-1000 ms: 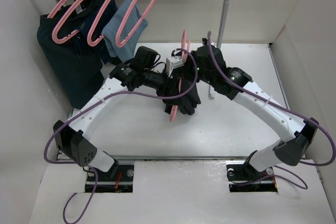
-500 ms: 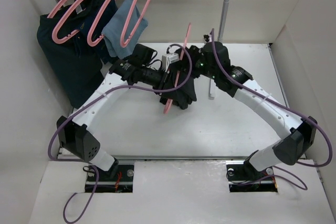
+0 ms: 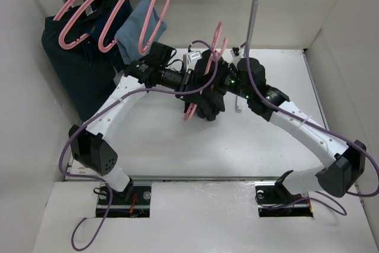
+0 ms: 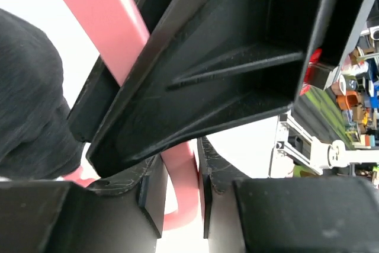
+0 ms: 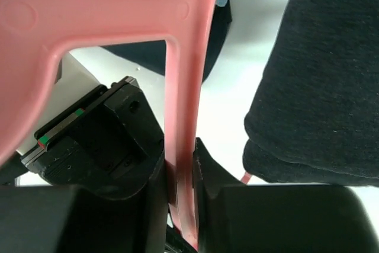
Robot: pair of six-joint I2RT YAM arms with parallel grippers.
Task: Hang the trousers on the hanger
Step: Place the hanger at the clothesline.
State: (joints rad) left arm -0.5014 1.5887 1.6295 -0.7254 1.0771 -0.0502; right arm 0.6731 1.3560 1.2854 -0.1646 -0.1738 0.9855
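Note:
The trousers (image 3: 211,106) are on the hanger, so the robot's right gripper will next rise outward to release beside the grey pole's upper end, which is above and outward of the gripper.
A thin pink hanger (image 3: 218,35) is held tilted above the middle of the table. The charcoal trousers (image 3: 211,106) hang bunched over its bar. My left gripper (image 3: 198,85) comes from the left and my right gripper (image 3: 215,79) from the right, meeting at the hanger. In the left wrist view, the left gripper (image 4: 180,182) has a curved part of the pink hanger (image 4: 180,170) between its pads, with the trousers (image 4: 29,99) at the left. In the right wrist view, the right gripper (image 5: 182,176) is clamped on a straight hanger strut (image 5: 180,99), with the trousers (image 5: 320,75) at the right.
Several more pink hangers (image 3: 112,10) hang on a rail at the back left, with a dark navy garment (image 3: 77,63) and a light blue cloth (image 3: 139,28). A grey upright pole (image 3: 254,4) stands behind the grippers. White walls (image 3: 349,57) close in both sides.
Both arms have raised the hanger and trousers and shifted them slightly back. The hook now points higher toward the pole. The left gripper has closed on the hanger, and the right gripper keeps its hold.

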